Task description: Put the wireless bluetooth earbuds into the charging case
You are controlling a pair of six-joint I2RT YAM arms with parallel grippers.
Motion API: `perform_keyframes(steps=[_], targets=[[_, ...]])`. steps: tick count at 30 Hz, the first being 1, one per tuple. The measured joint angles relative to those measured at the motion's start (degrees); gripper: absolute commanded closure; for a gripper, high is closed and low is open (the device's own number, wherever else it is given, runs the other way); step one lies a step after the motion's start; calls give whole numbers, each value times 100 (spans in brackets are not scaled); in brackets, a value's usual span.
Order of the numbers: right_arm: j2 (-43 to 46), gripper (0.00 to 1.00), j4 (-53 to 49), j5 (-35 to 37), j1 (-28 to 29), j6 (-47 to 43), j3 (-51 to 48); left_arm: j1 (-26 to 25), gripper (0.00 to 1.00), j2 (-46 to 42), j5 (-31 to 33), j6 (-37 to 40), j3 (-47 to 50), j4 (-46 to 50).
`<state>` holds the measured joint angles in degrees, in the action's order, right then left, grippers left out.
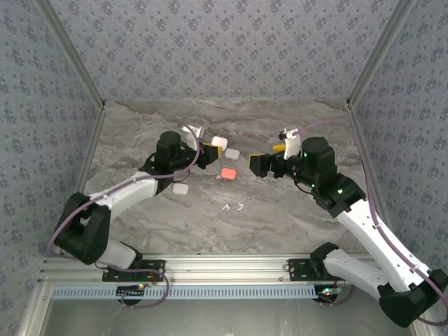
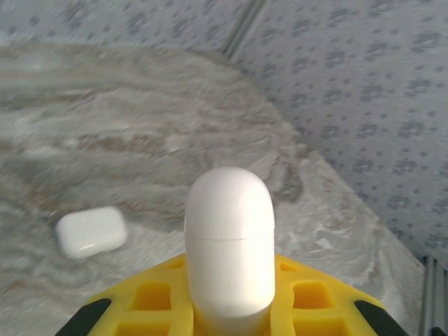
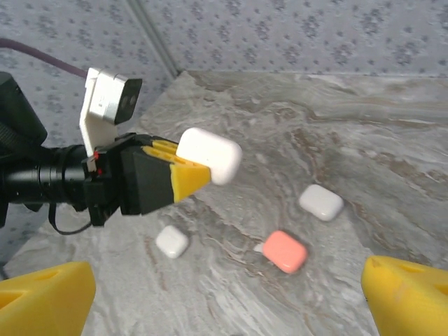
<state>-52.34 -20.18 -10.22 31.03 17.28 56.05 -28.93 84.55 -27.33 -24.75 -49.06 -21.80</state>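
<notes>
The left gripper tips downward next and brings the charging case (image 1: 219, 142) down onto bare tabletop beside the white case behind the coral one, with room to release it.
My left gripper (image 1: 208, 149) is shut on a closed white charging case (image 1: 219, 142), which it holds lifted above the table. In the left wrist view that case (image 2: 229, 238) stands up between the yellow pads (image 2: 157, 294). In the right wrist view the case (image 3: 208, 155) sticks out of the left gripper (image 3: 183, 166). My right gripper (image 1: 260, 164) hangs open and empty, facing the left one, with its yellow fingertips (image 3: 49, 299) wide apart. Two tiny white earbuds (image 1: 233, 206) lie on the table nearer the arm bases. A small white piece (image 3: 258, 247), too small to identify, lies against the coral case.
A coral case (image 1: 228, 173) (image 3: 284, 250) lies between the grippers. One white case (image 1: 232, 153) (image 3: 321, 201) sits behind it and another white case (image 1: 180, 189) (image 3: 171, 241) lies under the left arm. Patterned walls enclose the marble table (image 1: 280, 217).
</notes>
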Motion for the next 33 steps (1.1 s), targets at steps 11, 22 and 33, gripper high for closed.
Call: perform_keyframes(steps=[11, 22, 33], targets=[[17, 0, -295, 345, -11, 13, -184, 831, 100, 2188, -94, -350, -1379, 1110], [15, 0, -350, 407, -31, 50, -267, 824, 93, 3093, -531, -776, -1932, 1307], [15, 0, -389, 407, -42, 90, -291, 826, 66, 3359, -560, -787, -2076, 1486]])
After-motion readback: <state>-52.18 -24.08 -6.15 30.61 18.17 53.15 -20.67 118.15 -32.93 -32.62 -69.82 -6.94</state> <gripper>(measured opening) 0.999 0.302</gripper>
